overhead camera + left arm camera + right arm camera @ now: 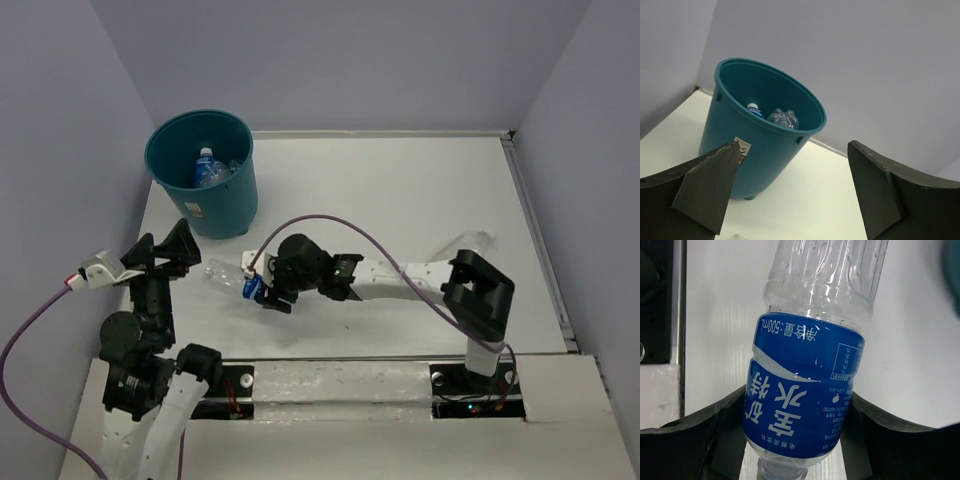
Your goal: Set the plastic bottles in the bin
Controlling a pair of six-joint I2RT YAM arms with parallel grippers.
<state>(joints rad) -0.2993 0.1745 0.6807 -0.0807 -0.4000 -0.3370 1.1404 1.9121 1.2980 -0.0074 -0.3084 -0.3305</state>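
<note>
My right gripper will next lift the bottle up and outward over the bin's opening [212,146] to let go of it there. The bin's rim is higher than the low-held bottle.
The teal bin [200,175] stands at the table's far left and holds two or more clear plastic bottles [208,166]; the left wrist view shows the bin [760,150] with a white cap [753,107] and a bottle base [784,118] inside. My right gripper [262,290] is shut on a blue-labelled bottle [228,274], near its neck, low over the table in front of the bin. In the right wrist view the gripper [797,402] has both fingers pressed against the label [800,405]. My left gripper [165,252] is open and empty, facing the bin, just left of the held bottle.
Grey walls close the table on the left, back and right. A white label [192,209] is stuck on the bin's front. A faint clear shape [478,240] lies by the right arm's elbow, too dim to identify. The arm bases stand at the near edge.
</note>
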